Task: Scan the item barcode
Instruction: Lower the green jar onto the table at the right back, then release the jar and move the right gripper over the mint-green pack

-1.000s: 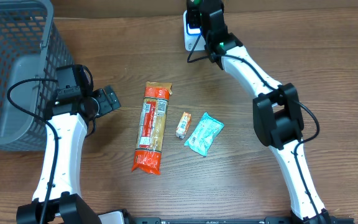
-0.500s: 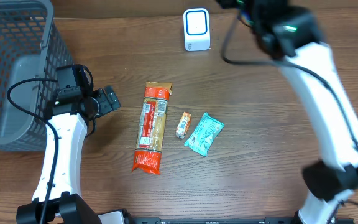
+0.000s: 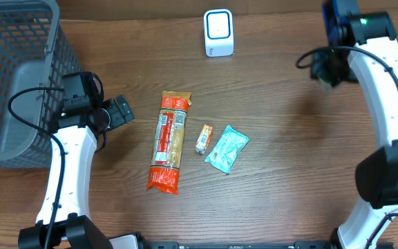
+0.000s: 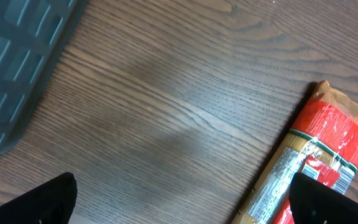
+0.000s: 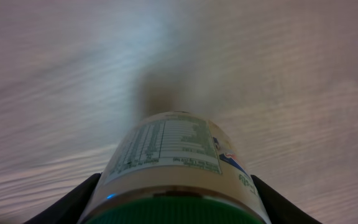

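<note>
My right gripper will next move down and back to the bare wood below it, clear of the packets, and let go of the round container [image 5: 169, 152] there.
My right gripper [image 5: 176, 211] is shut on a round container [image 5: 169, 152] with a green lid and a white printed label, held above the wooden table. In the overhead view the right gripper [image 3: 334, 21] is at the back right, well to the right of the white scanner [image 3: 218, 32] with its blue-ringed face. The container is mostly hidden there by the wrist. My left gripper [image 3: 119, 111] hangs open and empty left of the pasta packet [image 3: 170, 142]. In the left wrist view its black fingertips [image 4: 45, 199] frame bare wood, with the pasta packet [image 4: 309, 165] at the right.
A grey mesh basket [image 3: 12, 76] fills the left back corner, close behind the left arm. A small orange packet [image 3: 203, 138] and a teal packet [image 3: 226, 149] lie beside the pasta packet in the middle of the table.
The right arm has swung from over the scanner at the back centre to the far right, carrying the container with it. The left arm and the packets have not moved.
</note>
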Available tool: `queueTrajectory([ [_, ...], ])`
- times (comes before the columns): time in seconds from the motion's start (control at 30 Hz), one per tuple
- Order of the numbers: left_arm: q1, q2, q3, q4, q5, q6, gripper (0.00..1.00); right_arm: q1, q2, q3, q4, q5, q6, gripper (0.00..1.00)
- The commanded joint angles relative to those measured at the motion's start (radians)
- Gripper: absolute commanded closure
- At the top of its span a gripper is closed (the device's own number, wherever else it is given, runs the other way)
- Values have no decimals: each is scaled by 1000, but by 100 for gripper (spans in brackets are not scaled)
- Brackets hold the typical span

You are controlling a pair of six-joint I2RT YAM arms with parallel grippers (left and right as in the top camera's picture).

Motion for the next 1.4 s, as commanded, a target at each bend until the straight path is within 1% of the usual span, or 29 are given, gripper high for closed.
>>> queueTrajectory([
  [0.0, -2, -17, 6, 0, -9, 16, 0, -81, -22, -143, 70, 5, 43, 96],
  [0.13, -2, -17, 6, 0, -9, 16, 0, -156, -22, -330, 233, -8, 45, 96],
  [0.23, -2, -17, 6, 0, -9, 16, 0, -183, -22, -425, 336, -34, 44, 96],
  [0.37, -2, -17, 6, 0, -9, 16, 0, -188, -22, -490, 414, -43, 44, 81],
  [0.4, -2, -17, 6, 0, -9, 16, 0, -188, -22, -497, 425, -43, 44, 66],
  [0.43, -2, -17, 6, 0, -9, 16, 0, -188, -22, -497, 429, -43, 44, 40],
  [0.47, -2, -17, 6, 0, -9, 16, 0, -188, -22, -497, 435, -43, 44, 11],
  [0.5, -2, -17, 6, 0, -9, 16, 0, -188, -22, -496, 436, -43, 44, 0],
  [0.67, -2, -17, 6, 0, -9, 16, 0, -189, -31, -440, 375, -26, 45, 0],
  [0.83, -2, -17, 6, 0, -9, 16, 0, -185, -74, -304, 259, -42, 45, 0],
  [0.97, -2, -17, 6, 0, -9, 16, 0, -158, -120, -161, 127, -238, 44, 0],
  [1.03, -2, -17, 6, 0, -9, 16, 0, -140, -132, -138, 92, -318, 44, 0],
  [1.13, -2, -17, 6, 0, -9, 16, 0, -103, -140, -136, 53, -425, 44, 0],
  [1.23, -2, -17, 6, 0, -9, 16, 0, -64, -139, -165, 28, -473, 47, 0],
  [1.37, -2, -17, 6, 0, -9, 16, 0, 9, -138, -245, 46, -510, 155, 0],
])
